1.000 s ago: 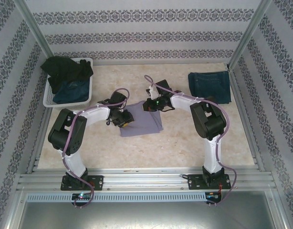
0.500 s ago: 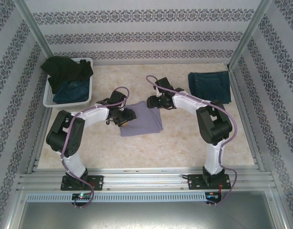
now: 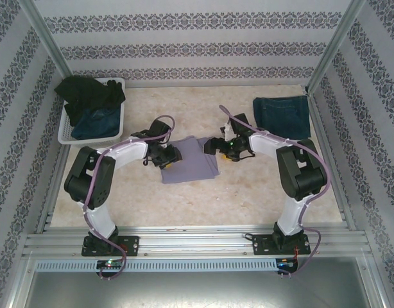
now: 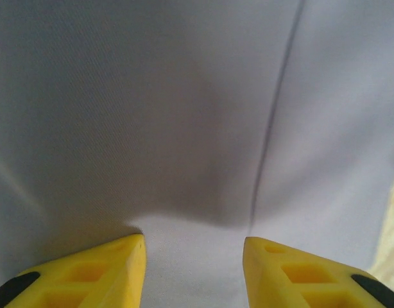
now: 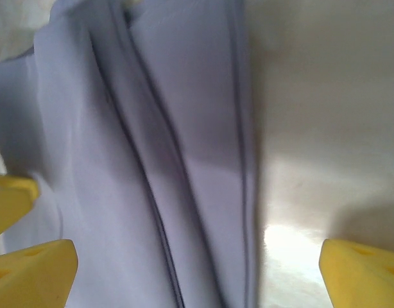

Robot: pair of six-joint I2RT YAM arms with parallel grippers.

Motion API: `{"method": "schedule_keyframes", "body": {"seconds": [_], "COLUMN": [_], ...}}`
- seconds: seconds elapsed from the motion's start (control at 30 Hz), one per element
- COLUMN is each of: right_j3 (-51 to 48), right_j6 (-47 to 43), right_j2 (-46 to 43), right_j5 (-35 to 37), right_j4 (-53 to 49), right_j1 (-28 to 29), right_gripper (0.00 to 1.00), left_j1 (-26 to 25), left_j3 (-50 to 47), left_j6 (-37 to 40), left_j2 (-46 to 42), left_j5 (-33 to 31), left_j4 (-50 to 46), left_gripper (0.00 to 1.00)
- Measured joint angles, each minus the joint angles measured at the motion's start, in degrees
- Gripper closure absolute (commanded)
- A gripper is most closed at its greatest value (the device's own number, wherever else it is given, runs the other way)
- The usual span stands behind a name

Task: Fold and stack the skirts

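I should next move my right gripper across toward my left gripper and down onto the skirt's layered edge, because its open fingers are partly over the bare tabletop.
The pale lavender-grey skirt lies folded flat in the middle of the table. My left gripper rests at its left edge, and in the left wrist view my left gripper has its yellow fingers apart, with smooth lavender cloth lying under and between them. My right gripper hovers by the skirt's upper right corner. In the right wrist view my right gripper is open wide over the skirt's layered right edge, gripping nothing. A folded dark blue denim skirt lies at the back right.
A white lattice basket at the back left holds a black skirt draped over a dark blue denim one. Patterned walls and metal posts enclose the marbled table. Bare tabletop shows to the right of the lavender skirt.
My right gripper has opened, let go of the lavender skirt's top edge and drawn back to the right. My left gripper has stayed at the skirt's left edge.
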Motion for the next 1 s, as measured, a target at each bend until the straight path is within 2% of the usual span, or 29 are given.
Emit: {"method": "schedule_keyframes", "body": {"seconds": [0.37,0.6,0.63,0.8,0.87,0.93,1.0], "right_j3": [2.34,3.02,3.02,2.51,2.51,2.54,2.71], "right_j6": [0.52,2.08,2.29,4.85,5.95,6.54,6.16], "right_j2": [2.64,3.93,4.15,5.46,5.84,6.1,6.12], "right_j5": [-0.9,-3.58,-4.07,-4.42,-4.04,-3.28,-1.49], "right_j4": [-1.57,3.13,3.5,5.22,5.46,5.55,5.01], "right_j1": [1.49,7.34,7.56,7.85,7.82,7.87,8.48], "right_gripper": [0.13,0.18,0.21,0.69,0.84,0.96,1.0], "left_j1": [0.02,0.02,0.02,0.02,0.02,0.02,0.02], "left_j3": [-1.77,-2.23,-2.27,-2.49,-2.6,-2.6,-2.6], "left_j6": [-0.39,-0.79,-0.85,-0.87,-0.87,-0.87,-0.87], "left_j2": [0.87,0.76,0.76,0.74,0.74,0.74,0.74], "left_j5": [0.26,0.55,0.55,0.74,0.81,0.98,1.16], "left_j4": [2.47,3.61,3.69,4.17,4.44,4.61,4.63], "left_gripper": [0.57,0.57,0.57,0.57,0.57,0.57,0.57]}}
